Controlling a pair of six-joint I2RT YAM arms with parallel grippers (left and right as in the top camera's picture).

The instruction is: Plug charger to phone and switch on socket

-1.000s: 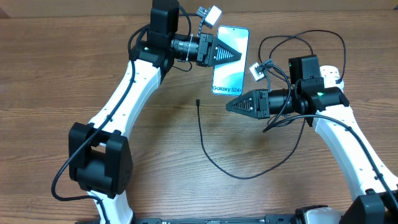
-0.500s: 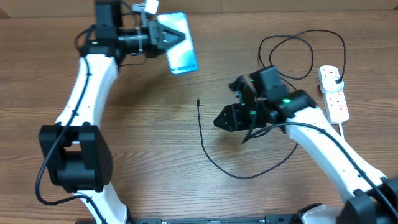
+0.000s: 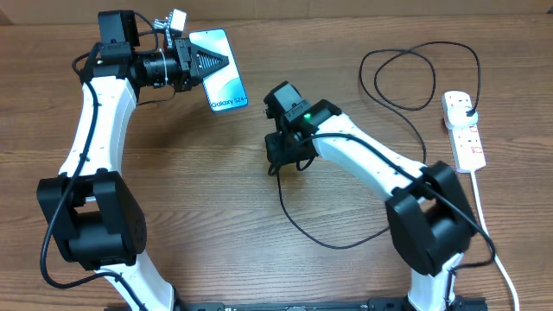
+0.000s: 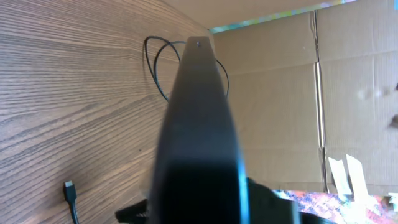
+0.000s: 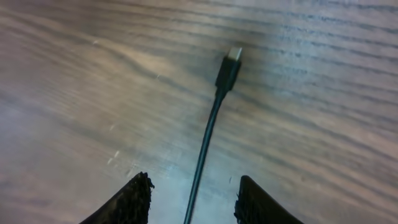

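Observation:
My right gripper's open fingers are on either side of only thin cable above the table, so I will next move the gripper down and along the cable (image 3: 298,226) onto the plug end.
My left gripper (image 3: 206,63) is shut on the phone (image 3: 226,86) and holds it above the table at the far left, its blue-teal screen facing up. In the left wrist view the phone (image 4: 199,130) shows edge-on and hides the fingers. My right gripper (image 5: 193,200) is open and points down at the table. The charger's thin black cable (image 5: 208,134) runs between its fingers, with the plug tip (image 5: 229,67) just beyond them. In the overhead view the right gripper (image 3: 280,161) covers that tip. The cable (image 3: 298,226) loops round to a white adapter (image 3: 460,105) on the white socket (image 3: 467,141).
The socket's thick white cord (image 3: 486,233) runs down the right edge of the table. The cable makes a loose loop (image 3: 406,78) at the far right. Cardboard panels (image 4: 298,93) stand behind the table.
The left arm has carried the phone from the middle back to the far left. The right arm has swung left and down and now sits over the cable's plug tip.

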